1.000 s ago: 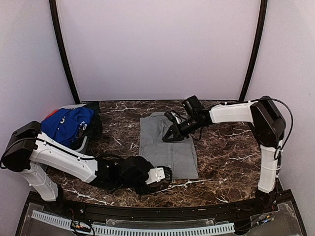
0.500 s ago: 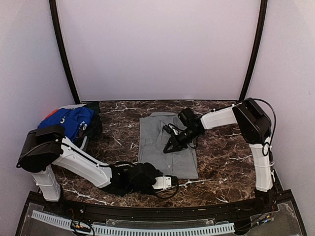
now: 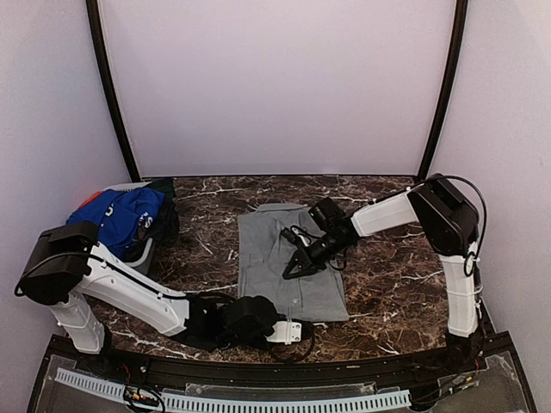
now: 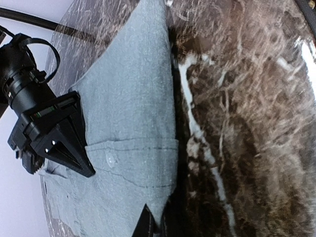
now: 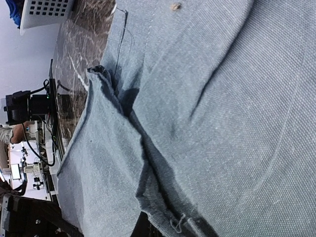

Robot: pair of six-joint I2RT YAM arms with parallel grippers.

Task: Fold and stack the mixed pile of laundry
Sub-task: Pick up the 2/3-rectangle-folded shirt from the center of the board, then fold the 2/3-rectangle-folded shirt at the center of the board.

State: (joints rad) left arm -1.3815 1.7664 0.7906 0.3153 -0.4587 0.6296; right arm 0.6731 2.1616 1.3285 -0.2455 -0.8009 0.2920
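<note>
The shirt's near part still lies spread toward the bar, so my left gripper will next lift the shirt's near edge outward, then lower that edge onto the shirt's middle (image 3: 283, 266) (image 4: 81, 183).
The grey shirt (image 3: 288, 267) lies flat and partly folded in the middle of the marble table. My left gripper (image 3: 298, 331) is low at the shirt's near edge, and the left wrist view shows it (image 4: 157, 224) shut on the middle of that edge. My right gripper (image 3: 289, 270) rests on the shirt's middle, shut on a raised fold of cloth (image 5: 118, 148) at the bottom of its own view (image 5: 158, 228). The rest of the pile sits at the far left: a royal-blue T-shirt (image 3: 119, 219), a red-orange garment (image 3: 86, 202) and dark cloth (image 3: 165, 215).
The pile rests in a small pale basket (image 3: 145, 253), whose perforated wall (image 5: 47, 9) shows in the right wrist view. Bare marble (image 3: 387, 267) lies right of the shirt. Black frame posts (image 3: 112, 95) stand at the back corners, and a black rail (image 3: 275, 366) runs along the near edge.
My left gripper has slid toward the shirt's near edge and shut on the middle of that edge. The right gripper has moved nearer and slightly left across the shirt. The shirt's left side has shifted outward.
</note>
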